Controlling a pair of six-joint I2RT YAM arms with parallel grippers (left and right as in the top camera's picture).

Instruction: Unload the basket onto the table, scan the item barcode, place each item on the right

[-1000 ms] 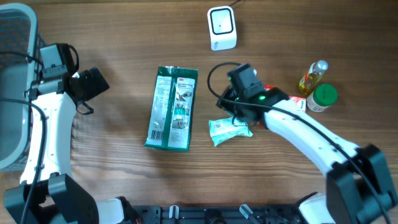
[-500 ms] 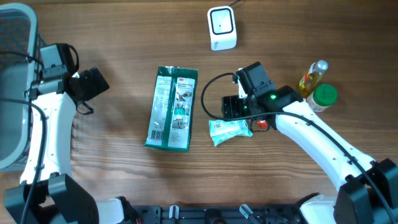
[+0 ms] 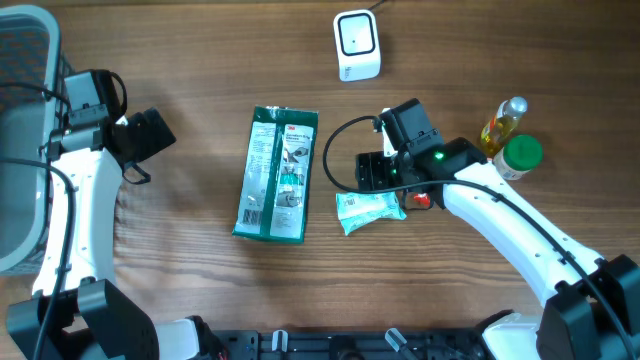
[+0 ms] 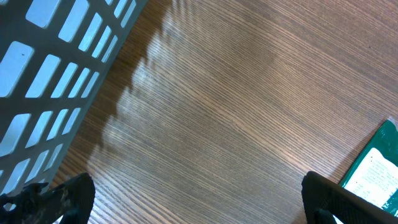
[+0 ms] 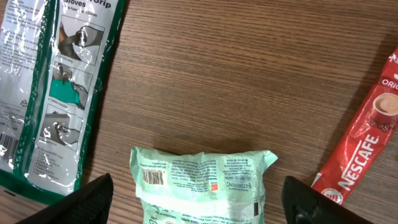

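My right gripper is to move down and back toward the Nescafe stick next. Then it needs to tilt onto the packet's end by that stick (image 3: 393, 206) (image 5: 250, 189).
A light green packet (image 5: 202, 180) lies flat on the table with its barcode (image 5: 153, 177) facing up at its left end. My right gripper (image 5: 199, 208) hangs open just above it, one finger on each side, touching nothing. From overhead the packet (image 3: 368, 210) lies just in front of the right gripper (image 3: 370, 175). The white barcode scanner (image 3: 357, 45) stands at the back of the table. My left gripper (image 3: 150, 135) is open over bare wood at the far left, and the left wrist view shows its fingers (image 4: 59, 199) wide apart.
A large green glove pack (image 3: 277, 172) lies left of the packet. A red Nescafe stick (image 5: 367, 146) lies to the packet's right. An oil bottle (image 3: 502, 122) and a green-lidded jar (image 3: 520, 155) stand at the right. A grey basket (image 3: 20, 150) fills the left edge.
The right gripper has moved into place, open, above the light green packet, which stays flat on the table. The left arm has not moved.
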